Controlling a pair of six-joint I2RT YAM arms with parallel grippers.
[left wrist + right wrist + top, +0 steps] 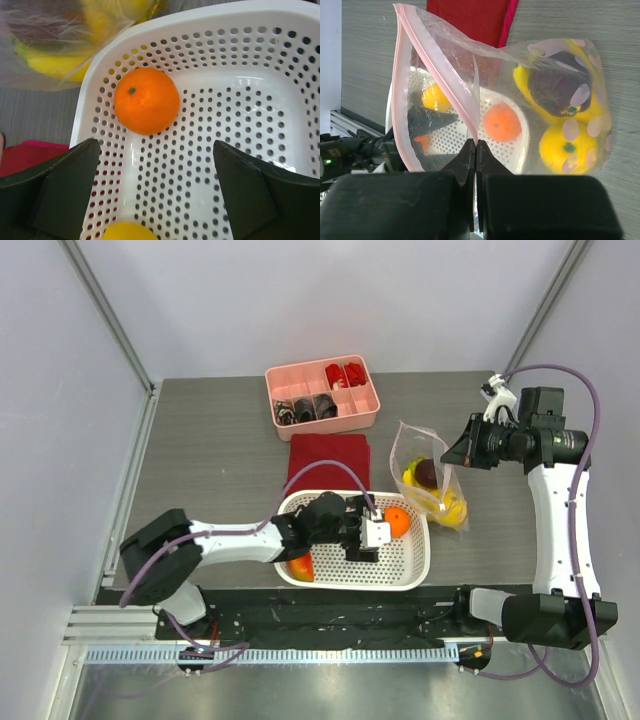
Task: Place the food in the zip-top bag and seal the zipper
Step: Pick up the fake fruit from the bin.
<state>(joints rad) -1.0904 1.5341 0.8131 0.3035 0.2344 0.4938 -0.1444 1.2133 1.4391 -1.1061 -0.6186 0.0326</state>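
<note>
The left gripper lowers to its right in the top view toward the orange [398, 521] [146, 100] next, with its fingers open wide enough to straddle it.
The clear zip-top bag [428, 478] lies right of the white basket [415, 575], mouth held up and open. It holds a dark plum [557, 85], a lemon [567, 147] and a banana [520, 80]. My right gripper [476, 145] is shut on the bag's mouth edge, on its pinkish zipper strip [401, 100]. My left gripper [155, 190] is open and empty above the basket [240, 45], just short of the orange [146, 100]. Another lemon [127, 231] lies below the jaws. A red-yellow mango [300, 567] sits in the basket's near left corner.
A pink compartment tray [365, 420] with small red and dark items stands at the back. A red cloth [330, 460] lies between the tray and the basket. The basket's walls are below my left gripper [375, 534].
</note>
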